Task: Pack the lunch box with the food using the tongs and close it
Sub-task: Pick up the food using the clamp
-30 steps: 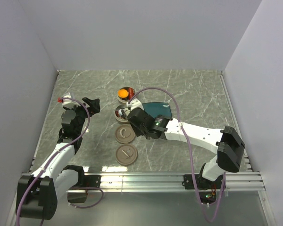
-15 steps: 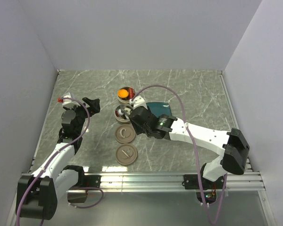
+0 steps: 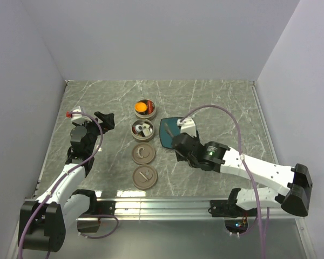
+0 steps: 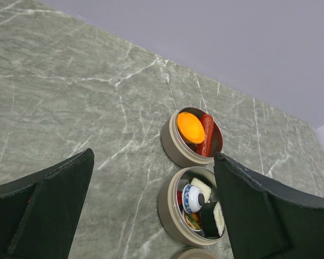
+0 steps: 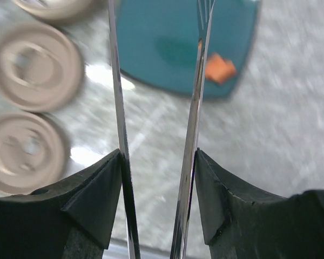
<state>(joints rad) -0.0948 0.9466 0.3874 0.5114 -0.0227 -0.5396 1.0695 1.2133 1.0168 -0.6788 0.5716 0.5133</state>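
Observation:
My right gripper should go down next and move the tongs over the orange food piece (image 5: pixel 220 69), which is below it and to its right in the wrist view.
The lunch box is two round tan bowls. The far bowl (image 3: pixel 145 108) (image 4: pixel 173 143) holds an orange ball (image 4: pixel 190 127) and a red sausage piece (image 4: pixel 206 135). The near bowl (image 3: pixel 142 129) (image 4: pixel 170 213) holds white cubes, a dark-wrapped piece and a small blue-and-white cup. My right gripper (image 3: pixel 178 143) (image 5: pixel 157 156) is shut on the tongs (image 5: pixel 116 81), whose two arms stand apart and reach over the teal plate (image 3: pixel 166 135) (image 5: pixel 167 48). One orange food piece (image 5: pixel 220 68) lies on the plate beside the right tong arm. My left gripper (image 3: pixel 105 120) (image 4: pixel 154 156) is open, left of the bowls, holding nothing.
Two round tan lids (image 3: pixel 142 154) (image 3: pixel 144 176) lie flat in a row nearer than the bowls, and they also show in the right wrist view (image 5: pixel 38 67) (image 5: pixel 24 154). White walls enclose the marble table on three sides. A metal rail (image 3: pixel 162 206) runs along the near edge.
My right arm has pulled back from over the near bowl and swung right and nearer, now over the teal plate. The tongs' arms have spread wider. The left arm has not moved.

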